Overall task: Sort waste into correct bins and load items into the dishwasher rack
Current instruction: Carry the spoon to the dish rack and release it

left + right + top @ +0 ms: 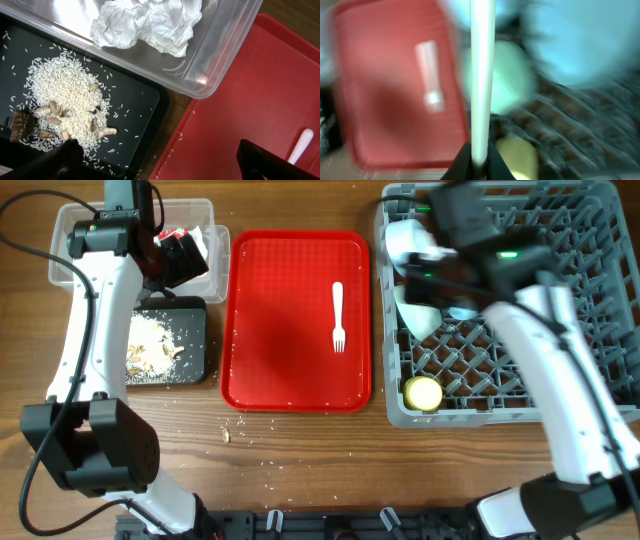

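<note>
Empty rack slots are below my right gripper and to its right in the overhead view. The gripper should take the spoon that way and down next, to let it go.
My left gripper (160, 167) is open and empty, over the gap between the black tray (145, 115) and the red tray (260, 90). The black tray holds rice and brown food scraps (65, 95). Crumpled white tissue (145, 22) lies in the clear tub (220, 60). My right gripper (479, 160) is shut on the white spoon's handle (482, 75), over the left part of the grey dishwasher rack (600, 300). The white fork (338, 317) lies on the red tray. A yellow cup (423, 393) and a mint bowl (418, 315) sit in the rack. The right wrist view is blurred.
The flat red tray (270, 330) lies between the bins and the rack. Crumbs (240, 430) are scattered on the wooden table in front of it. The left arm reaches over the black tray and the tub (70, 225).
</note>
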Available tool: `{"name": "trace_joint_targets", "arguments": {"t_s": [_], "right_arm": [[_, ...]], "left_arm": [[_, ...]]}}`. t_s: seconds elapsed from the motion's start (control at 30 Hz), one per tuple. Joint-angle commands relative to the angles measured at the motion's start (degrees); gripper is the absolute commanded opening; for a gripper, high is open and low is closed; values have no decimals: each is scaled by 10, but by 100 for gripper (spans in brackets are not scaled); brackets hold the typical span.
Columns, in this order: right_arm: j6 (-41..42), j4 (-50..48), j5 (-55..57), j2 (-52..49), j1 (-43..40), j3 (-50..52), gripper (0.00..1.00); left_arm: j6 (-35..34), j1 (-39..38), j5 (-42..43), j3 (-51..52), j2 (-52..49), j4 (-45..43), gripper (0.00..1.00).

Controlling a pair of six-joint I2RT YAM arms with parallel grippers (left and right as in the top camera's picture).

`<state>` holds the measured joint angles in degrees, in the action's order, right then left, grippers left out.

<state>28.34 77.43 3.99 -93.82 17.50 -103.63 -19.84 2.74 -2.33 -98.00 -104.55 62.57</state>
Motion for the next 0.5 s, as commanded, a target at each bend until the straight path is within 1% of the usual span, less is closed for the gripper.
{"name": "trace_joint_targets", "arguments": {"t_s": [0.0,0.07,0.13,0.2,0.33,0.37,0.4,0.43,0.47], "right_arm": [[152,46,103,-1,-84,25,4],[174,42,102,-1,-116,65,4],[183,17,98,-1,-135,125,4],[183,-8,88,-1,-137,167,4],[181,-41,73,-1,-136,212,4],[176,-42,73,-1,-136,214,10],[161,-45,71,-1,-136,214,22],[141,-50,65,-1,-136,214,45],[122,-56,57,-1,-136,214,59]], "left_arm": [[1,0,-8,-11,6,-2,100],[0,0,-8,-11,6,-2,100],[0,0,-8,-11,6,-2,100],[1,0,-8,-11,6,-2,100],[0,0,-8,-11,6,-2,100],[1,0,-8,-11,6,-2,100],[0,0,-8,-11,6,-2,100],[0,0,-8,-11,6,-2,100],[0,0,-8,-11,6,-2,100]]}}
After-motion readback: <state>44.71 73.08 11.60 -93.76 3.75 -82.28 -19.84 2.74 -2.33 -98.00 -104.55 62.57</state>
